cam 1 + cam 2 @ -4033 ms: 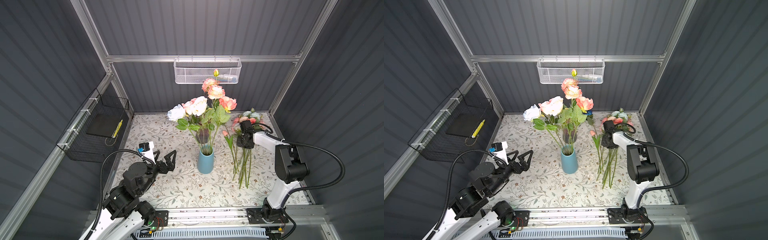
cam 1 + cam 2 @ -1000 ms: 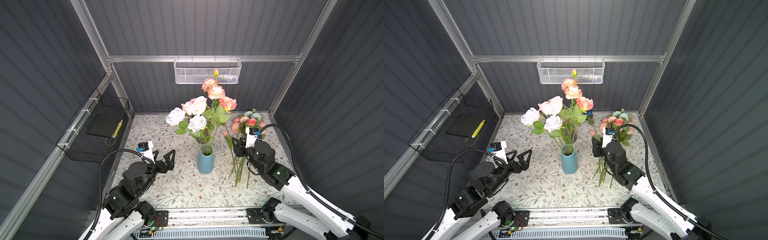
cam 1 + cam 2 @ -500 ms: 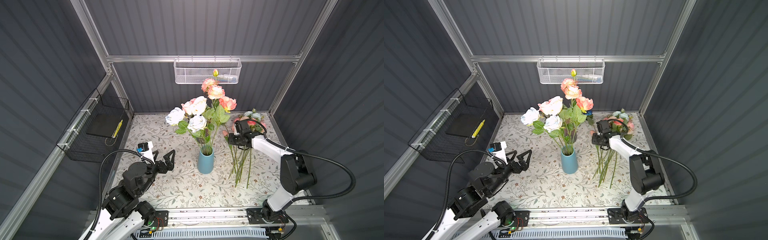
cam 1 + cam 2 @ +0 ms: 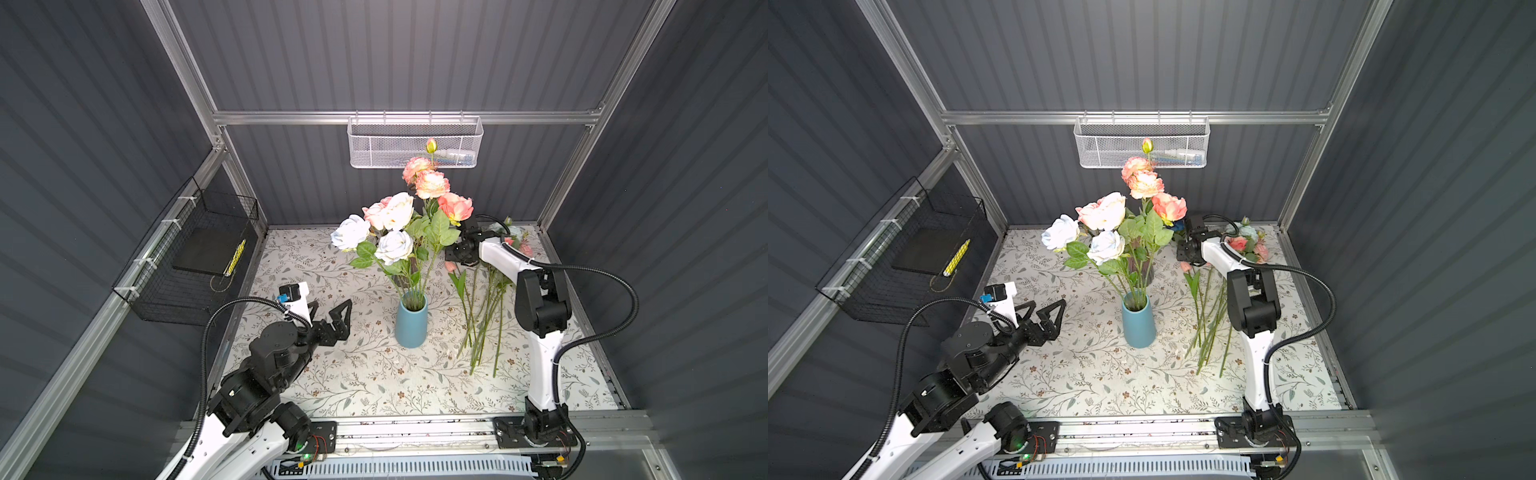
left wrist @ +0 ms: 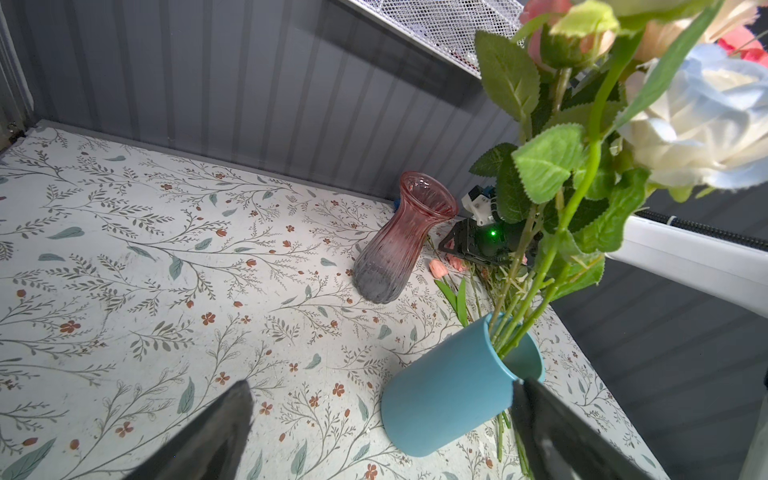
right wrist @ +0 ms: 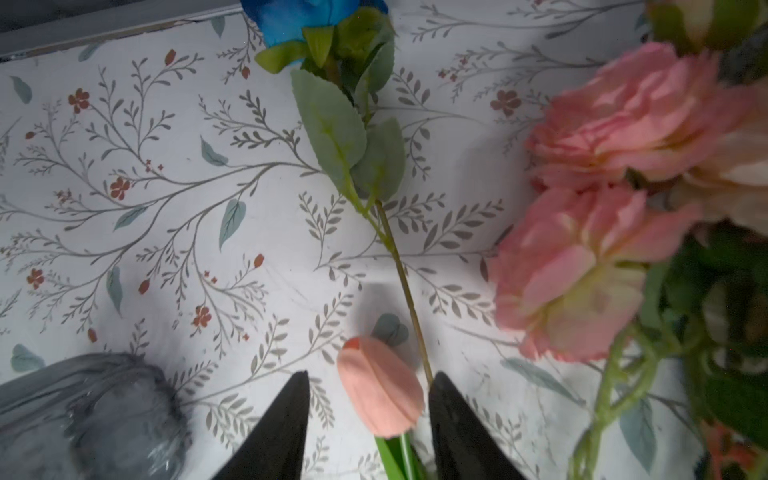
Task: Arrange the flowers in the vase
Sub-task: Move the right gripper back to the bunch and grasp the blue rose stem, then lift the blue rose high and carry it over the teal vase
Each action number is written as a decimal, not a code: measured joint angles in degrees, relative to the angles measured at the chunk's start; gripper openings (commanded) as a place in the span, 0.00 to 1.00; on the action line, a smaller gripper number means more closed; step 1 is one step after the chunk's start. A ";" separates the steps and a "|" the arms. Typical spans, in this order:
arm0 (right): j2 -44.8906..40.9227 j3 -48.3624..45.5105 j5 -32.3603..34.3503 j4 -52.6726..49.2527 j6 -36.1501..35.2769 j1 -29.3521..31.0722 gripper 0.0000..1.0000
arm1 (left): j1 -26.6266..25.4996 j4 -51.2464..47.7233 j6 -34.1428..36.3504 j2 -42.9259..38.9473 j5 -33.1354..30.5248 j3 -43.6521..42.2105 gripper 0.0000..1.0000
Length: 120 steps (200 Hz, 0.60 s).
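Observation:
I will move my right gripper outward and down past the tulip bud (image 6: 380, 386), onto the deep blue rose's stem (image 6: 405, 284) near its leaves, because the stem is bare there.
A blue vase (image 4: 410, 322) (image 4: 1138, 322) (image 5: 453, 399) stands mid-table with several flowers (image 4: 399, 232) (image 4: 1113, 232) upright in it. More flowers lie to its right, stems (image 4: 482, 316) toward the front and heads (image 4: 515, 241) at the back. My right gripper (image 4: 457, 253) (image 4: 1185, 253) hangs low at the left of that pile. In the right wrist view the right gripper (image 6: 370, 376) is open, a pink tulip bud (image 6: 380, 386) lying between its fingers. The deep blue rose's stem (image 6: 399, 266) runs past one fingertip. My left gripper (image 4: 332, 309) (image 4: 1042, 311) (image 5: 380, 384) hovers open left of the vase.
A pink-grey glass vase (image 5: 399, 245) (image 6: 91, 411) stands behind the blue one, close to the right gripper. A white mesh basket (image 4: 415, 143) hangs on the back wall. A black wire basket (image 4: 199, 257) hangs on the left wall.
My right arm swung from above the stems to the back and has come down at the left of the lying flower heads. The left arm has not moved.

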 measured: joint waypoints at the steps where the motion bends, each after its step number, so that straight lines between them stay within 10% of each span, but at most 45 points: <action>1: 0.24 0.39 0.02 -0.26 0.00 0.00 0.49 | 0.00 0.00 0.00 0.04 0.00 0.00 1.00; 62: 10.10 13.14 1.36 -7.50 0.09 -1.11 0.40 | 0.00 -0.04 0.02 1.57 0.00 0.07 1.00; 120: 13.00 15.08 1.75 -10.99 -0.72 -3.41 0.09 | 0.00 -0.20 0.02 1.81 0.00 0.07 1.00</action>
